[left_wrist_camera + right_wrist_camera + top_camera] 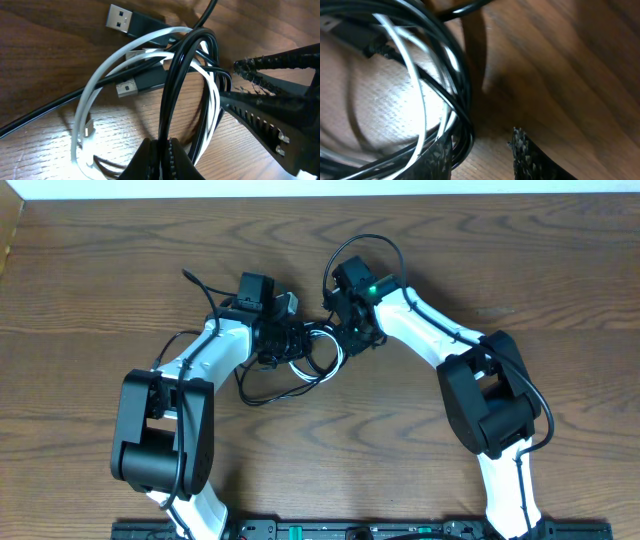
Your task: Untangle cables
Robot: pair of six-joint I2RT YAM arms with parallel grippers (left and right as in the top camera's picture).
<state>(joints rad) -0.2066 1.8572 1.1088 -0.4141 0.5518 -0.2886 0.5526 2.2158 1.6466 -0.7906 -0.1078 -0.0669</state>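
The left gripper will next move gently to the left in the wrist view, away from the white loops, and let go of the black cables, because the tabletop is bare there.
The cables point(318, 365) lie in a tangled coil on the wooden table between my two grippers. In the left wrist view a white looped cable point(92, 92) crosses black cables point(177, 75), with two USB plugs point(125, 20) point(127, 89) showing. My left gripper point(165, 143) point(288, 342) is shut on a black cable strand that rises from between its jaws. My right gripper point(482, 137) point(347, 338) stands open at the coil's right edge. Black strands point(466, 127) run just inside its left finger point(440, 155), and bare table shows up to the right finger point(526, 152).
A black cable tail point(200, 285) trails off to the upper left of the left arm. The table's far edge point(320, 194) runs along the top. The right gripper's fingers point(270, 105) fill the right side of the left wrist view.
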